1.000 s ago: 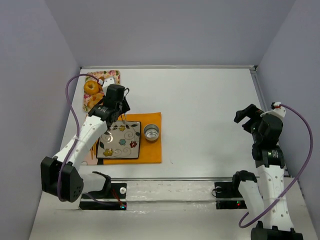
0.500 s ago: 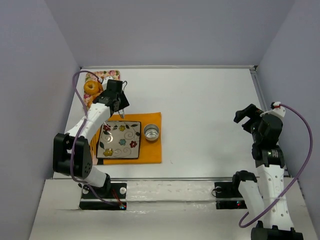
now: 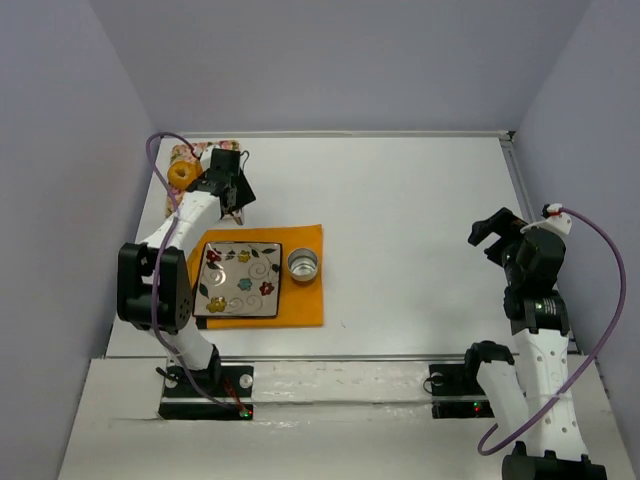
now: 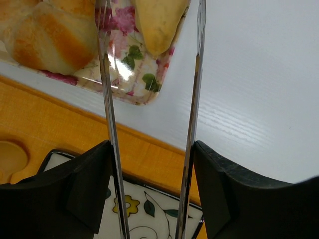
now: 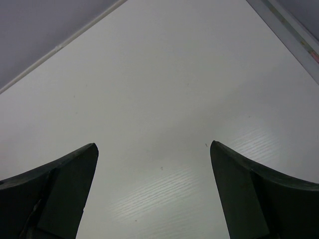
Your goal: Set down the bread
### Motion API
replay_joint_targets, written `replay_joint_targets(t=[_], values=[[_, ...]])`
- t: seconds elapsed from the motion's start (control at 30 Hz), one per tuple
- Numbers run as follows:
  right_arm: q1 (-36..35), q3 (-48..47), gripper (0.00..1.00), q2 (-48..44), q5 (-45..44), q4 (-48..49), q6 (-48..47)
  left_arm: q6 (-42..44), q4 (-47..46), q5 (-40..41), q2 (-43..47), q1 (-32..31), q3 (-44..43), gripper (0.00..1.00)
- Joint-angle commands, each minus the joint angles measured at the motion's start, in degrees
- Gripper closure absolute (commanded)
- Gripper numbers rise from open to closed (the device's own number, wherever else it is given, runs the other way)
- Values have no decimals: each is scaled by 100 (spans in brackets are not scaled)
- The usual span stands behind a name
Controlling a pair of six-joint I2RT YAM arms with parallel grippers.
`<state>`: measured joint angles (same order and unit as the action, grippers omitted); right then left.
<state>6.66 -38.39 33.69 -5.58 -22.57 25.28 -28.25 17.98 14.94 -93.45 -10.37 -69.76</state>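
Observation:
I need to move my left gripper slightly outward next and close the tongs (image 4: 107,99) across the pale wedge of bread (image 4: 159,20), because the pointed tip is already between the open blades.
The bread (image 4: 159,20), a pale golden wedge, lies on the flowered tray (image 4: 134,84) with its pointed end toward me. My left gripper (image 4: 152,149) carries thin metal tongs (image 4: 107,99) along its fingers, and the jaws and blades stand apart. The bread's tip sits between the blade ends, with a gap on its left side. In the top view the left gripper (image 3: 228,185) hovers at the tray's (image 3: 190,152) near right corner and hides the bread. My right gripper (image 3: 492,232) is open over bare table at the far right, with nothing between its jaws (image 5: 152,149).
A ridged bun (image 4: 50,35) and a brown doughnut (image 3: 182,173) share the tray. Nearer me lies an orange mat (image 3: 300,300) with a flowered square plate (image 3: 240,280) and a small metal cup (image 3: 302,264). The left wall runs close beside the tray.
The left arm has swung away from above the plate toward the tray at the back left. Its jaws and the tongs have spread wider. The right arm has not moved.

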Motion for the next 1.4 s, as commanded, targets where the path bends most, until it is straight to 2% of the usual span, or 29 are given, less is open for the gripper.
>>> replay_joint_targets(t=[0.0,0.23,0.4,0.57,0.67,0.87,1.03,1.1,1.23,1.37], values=[[-33,-54,0,-21,-74,226,-76,179,-224,-26,-269,131,-486,28],[-33,-46,0,-12,-74,235,-76,276,-154,-44,-657,176,-873,36],[-33,-46,0,6,-66,244,-67,224,-101,-79,-578,176,-891,56],[-33,-37,0,41,-30,270,-58,48,-110,-53,1,176,-514,72],[-33,-37,0,41,-22,270,-58,-84,-66,-44,467,176,-329,73],[-33,-19,0,58,-4,305,-67,-761,65,-351,1548,-53,584,70],[-33,7,0,216,92,367,-75,-1261,1093,-123,2549,-368,1191,69],[-33,7,0,260,101,367,-67,-1420,1513,-70,3155,-518,1516,64],[-33,7,0,278,180,393,-58,-1437,2051,-507,3990,-545,1930,62],[-33,34,0,225,154,402,-58,-1499,2640,-1089,4387,-624,2185,65]])
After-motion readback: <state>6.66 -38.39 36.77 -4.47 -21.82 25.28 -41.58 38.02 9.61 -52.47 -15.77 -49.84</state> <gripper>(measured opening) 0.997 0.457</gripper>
